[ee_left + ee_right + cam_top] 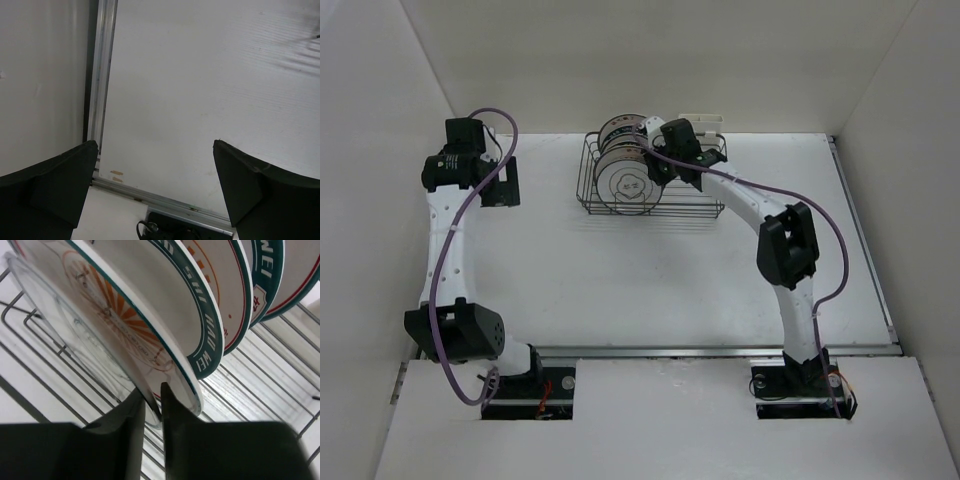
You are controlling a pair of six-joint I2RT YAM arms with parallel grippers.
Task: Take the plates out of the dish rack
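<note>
Next, my left gripper goes down and across onto the orange sunburst plate's nearest edge [597, 167], since that plate stands below it and to its right in the top view.
The dish rack [698, 207] stands at the back of the table with several plates [618, 135] upright in it. The front plate [623, 185] is white with a thin flower outline. My right gripper [656, 166] reaches into the rack at that plate's right edge. In the right wrist view its fingers [151, 390] are shut on the pale front plate [55, 320] at its rim, one finger in front and one behind. Just behind stands an orange sunburst plate [120, 315], then green-lettered plates [202, 330]. My left gripper [505, 185] [155, 145] hangs open and empty at the far left.
A white caddy [705, 122] is clipped to the rack's far side. White walls close in the table on the left, back and right. The rack's wires [260, 365] run under the plates. A metal rail [102, 75] lines the table's edge below my left gripper.
</note>
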